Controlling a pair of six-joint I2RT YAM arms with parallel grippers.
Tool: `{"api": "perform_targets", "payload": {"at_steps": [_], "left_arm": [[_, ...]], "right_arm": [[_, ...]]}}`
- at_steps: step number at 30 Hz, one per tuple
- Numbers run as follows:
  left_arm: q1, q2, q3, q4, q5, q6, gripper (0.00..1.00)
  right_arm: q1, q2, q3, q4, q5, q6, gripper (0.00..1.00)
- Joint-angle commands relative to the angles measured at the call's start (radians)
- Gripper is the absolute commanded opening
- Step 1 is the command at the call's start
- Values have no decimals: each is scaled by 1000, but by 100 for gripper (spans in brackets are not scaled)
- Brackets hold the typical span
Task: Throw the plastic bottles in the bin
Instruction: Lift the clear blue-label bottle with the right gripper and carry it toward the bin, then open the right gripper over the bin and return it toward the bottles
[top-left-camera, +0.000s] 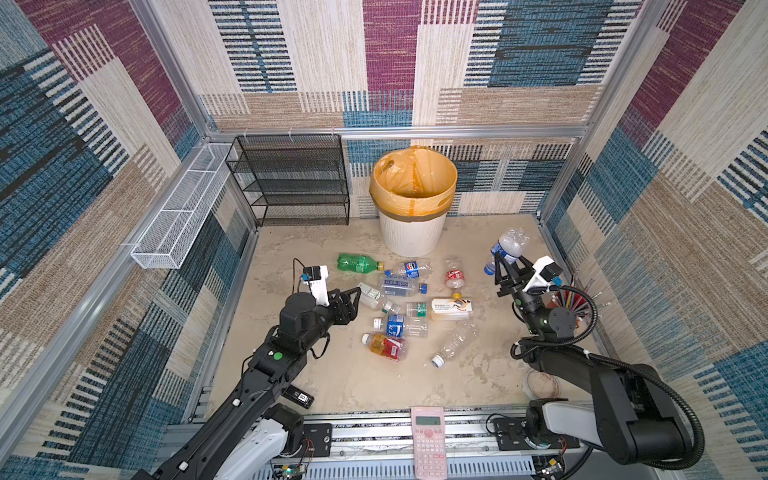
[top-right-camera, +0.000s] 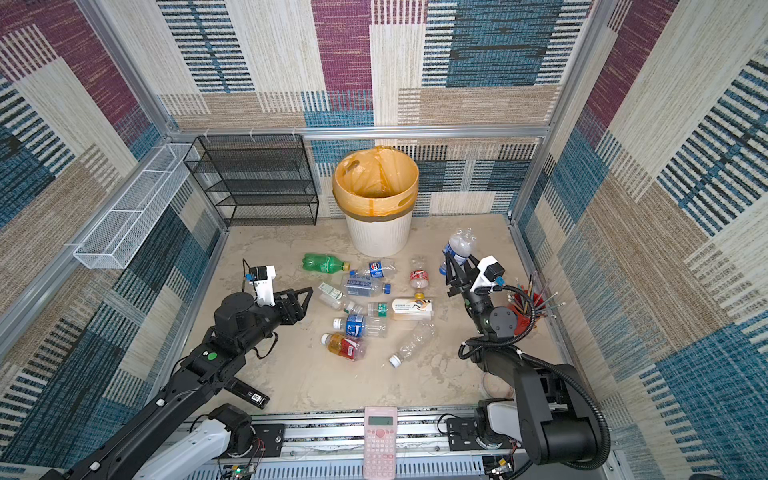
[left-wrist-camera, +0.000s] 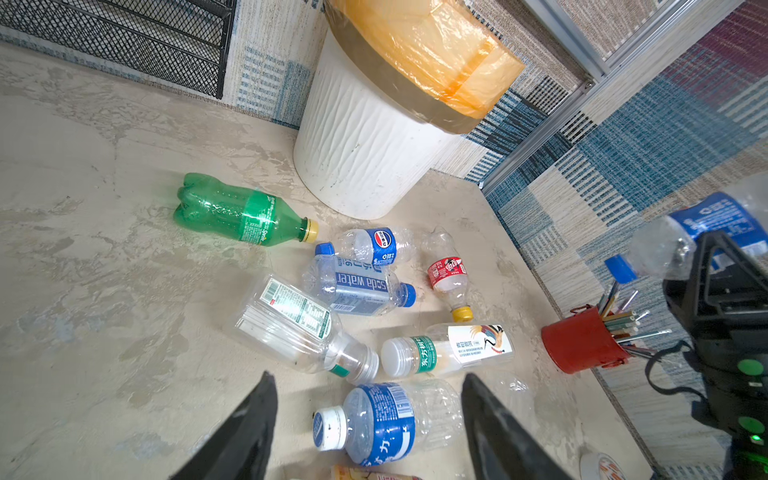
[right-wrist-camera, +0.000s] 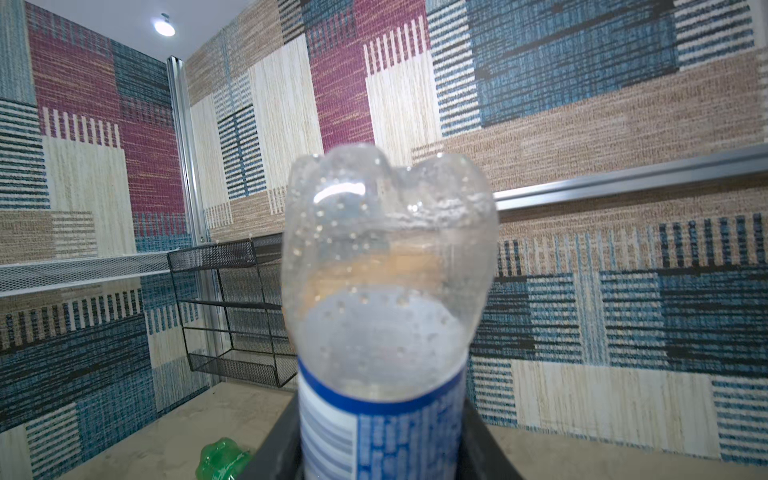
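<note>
The bin's opening (top-left-camera: 412, 187) is outward of my right gripper, on top of a tall ribbed side, so the gripper needs to lift the bottle outward over the bin's rim and let it go.
The bin (top-left-camera: 413, 235) (top-right-camera: 378, 239), white and ribbed with an orange bag over its rim, stands at the back. Several plastic bottles lie in front of it, among them a green one (top-left-camera: 359, 263) (left-wrist-camera: 241, 216), an orange one (top-left-camera: 451, 309) and a blue-labelled one with a white cap (top-left-camera: 401, 326) (left-wrist-camera: 386, 424). My left gripper (top-left-camera: 355, 301) (left-wrist-camera: 368, 378) is open at the left edge of the pile, above the white-capped bottle. My right gripper (top-left-camera: 510, 259) (right-wrist-camera: 382, 440) is shut on a clear blue-labelled bottle (top-left-camera: 509, 245) (right-wrist-camera: 386, 270), held in the air to the right of the bin.
A black mesh rack (top-left-camera: 291, 183) stands at the back left and a white wire basket (top-left-camera: 178, 220) hangs on the left wall. A red cup of pencils (top-left-camera: 569, 301) stands beside my right arm. A pink calculator (top-left-camera: 429, 440) lies on the front rail.
</note>
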Motion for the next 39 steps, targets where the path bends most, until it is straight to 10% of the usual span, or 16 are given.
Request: {"api": "perform_targets", "payload": {"at_steps": [1,11,18,21,26,33,39], "left_arm": [[0,4,18,33,-19,6,71],[-1,-30,52,-9,-36,21,71],[0,-84,84,-94,-54,37,71],[2,-110,80,-111,-60,38,71],[2,-116,83,-126,-56,39,71],[1,-117,78,-120,-53,42,71],[1,-121,67,-98,-50,34,71]], "right_arm": [[15,29,69,303,-22,12,34],[136,247,527,56,-17,-42,35],[187,569,1294,-711,7,-3,24],[209,811,1829,-1209,15,-35,59],[223,1179,2645,-1679,95,-48,90],[225,677,1847,-1206,100,-132,91],[225,488,1697,-1166,67,-174,85]]}}
